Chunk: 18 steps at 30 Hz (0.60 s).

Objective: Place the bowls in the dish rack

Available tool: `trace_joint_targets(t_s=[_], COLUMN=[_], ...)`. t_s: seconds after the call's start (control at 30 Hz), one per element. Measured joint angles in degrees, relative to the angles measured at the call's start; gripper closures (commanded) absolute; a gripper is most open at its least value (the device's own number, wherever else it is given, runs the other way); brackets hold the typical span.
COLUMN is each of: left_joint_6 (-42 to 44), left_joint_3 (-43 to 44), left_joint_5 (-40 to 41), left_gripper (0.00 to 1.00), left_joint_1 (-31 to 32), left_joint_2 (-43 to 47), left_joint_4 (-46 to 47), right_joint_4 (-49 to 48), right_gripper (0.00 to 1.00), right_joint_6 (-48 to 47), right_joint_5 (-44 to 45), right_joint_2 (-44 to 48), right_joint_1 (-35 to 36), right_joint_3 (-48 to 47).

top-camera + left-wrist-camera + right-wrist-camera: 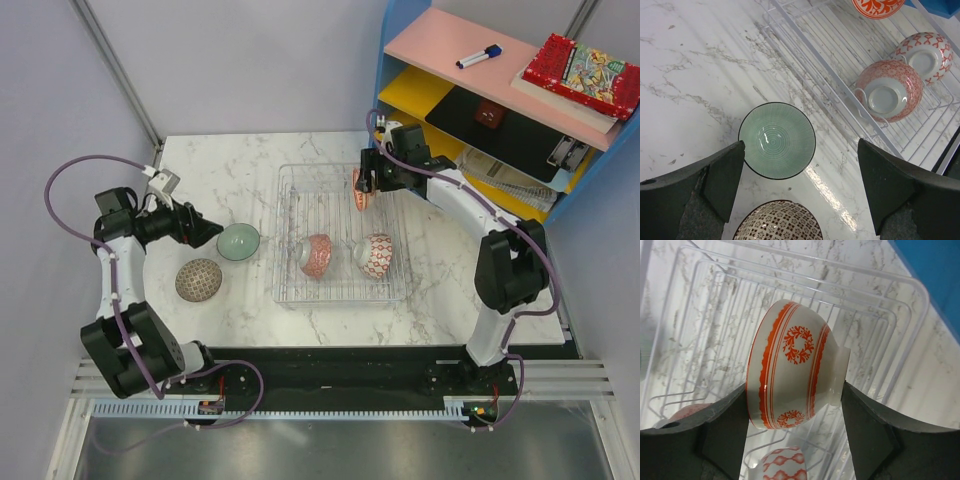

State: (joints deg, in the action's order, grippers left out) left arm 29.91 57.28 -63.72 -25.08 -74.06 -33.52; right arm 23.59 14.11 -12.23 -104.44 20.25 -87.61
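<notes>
My right gripper next tilts and descends into the rack's far corner [381, 196] [867, 332] by the shelf unit to release the orange-wreathed bowl, as standing bowls fill the rack's near part.
The wire dish rack [285, 297] lies mid-table, with a red-patterned bowl [317, 255] and a white bowl with red diamonds [375, 255] standing on edge in its near part. My right gripper [366, 182] is shut on a white bowl with orange wreaths [792, 365], held on its side over the rack's far end [880, 320], one finger on the rim and one on the foot. My left gripper [800, 180] is open and empty above a green bowl [776, 140] and a brown-patterned bowl [777, 222], both on the table left of the rack [805, 40].
A blue shelf unit [395, 40] with pink and yellow shelves stands at the back right, close behind my right arm, holding a marker [478, 57] and a red book [583, 72]. Bare marble lies right of the rack and behind it.
</notes>
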Motion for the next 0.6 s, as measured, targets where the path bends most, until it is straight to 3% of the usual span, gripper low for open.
trace_joint_targets(t_s=[0.6], left_joint_6=[-0.8], left_joint_3=[-4.9], left_joint_5=[-2.4], left_gripper=[0.00], left_joint_1=[-1.6], left_joint_2=[4.7], left_joint_4=[4.5], right_joint_4=[6.6], right_gripper=[1.00], right_joint_6=[-17.8], right_joint_5=[31.3], right_joint_2=[-8.9], right_joint_1=[12.6], right_joint_3=[-12.7])
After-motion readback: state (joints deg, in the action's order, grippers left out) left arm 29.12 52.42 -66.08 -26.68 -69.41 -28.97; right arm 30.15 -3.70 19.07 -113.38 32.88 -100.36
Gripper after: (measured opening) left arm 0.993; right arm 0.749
